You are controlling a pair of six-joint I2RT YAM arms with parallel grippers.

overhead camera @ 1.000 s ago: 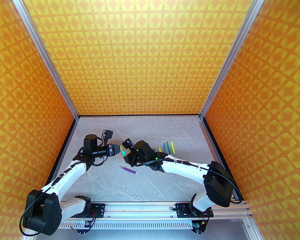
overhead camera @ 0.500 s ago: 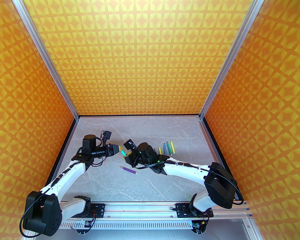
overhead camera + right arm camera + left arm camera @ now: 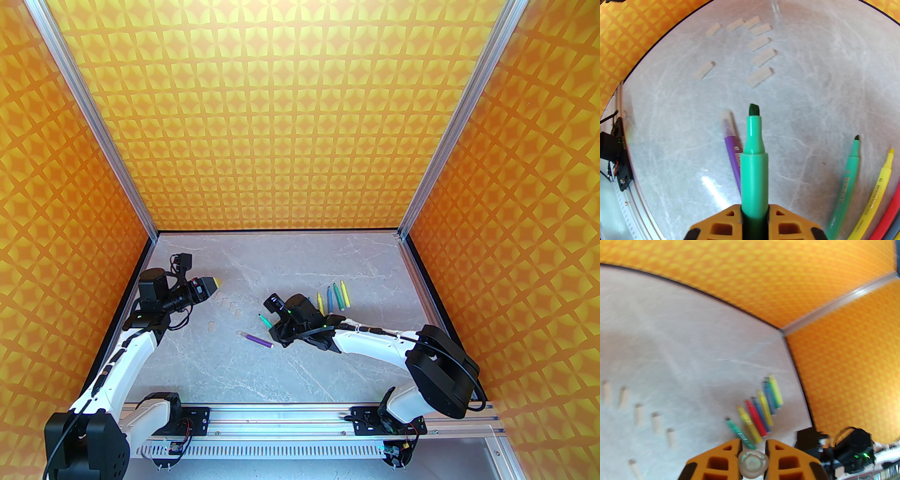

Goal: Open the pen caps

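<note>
I will next lower my right gripper to the free tabletop below it, beside the uncapped markers, and let go of the green marker [image 3: 754, 150], whose tip is already bare.
My left gripper [image 3: 216, 282] hovers over the left back of the table, shut on a clear pen cap [image 3: 753, 462] that I see end-on between its orange fingers. My right gripper [image 3: 275, 326] is shut on a green marker [image 3: 754, 150], whose bare dark tip [image 3: 264, 320] points left. Under that marker, on the table, lies a purple marker [image 3: 255, 339] with a clear cap on its left end [image 3: 726, 117]. Several loose pen caps [image 3: 759, 76] lie in a rough row between the arms [image 3: 232, 307].
Several uncapped markers [image 3: 335, 300], yellow, blue, green and red, lie side by side behind the right wrist [image 3: 761, 413]. Orange patterned walls close the table [image 3: 290, 253] on three sides. The arms' rail [image 3: 281, 415] runs along the near edge.
The two grippers, joined over the middle a second ago, have pulled apart. The left went left and back with the cap. The right went down and right with the green marker, now bare-tipped.
</note>
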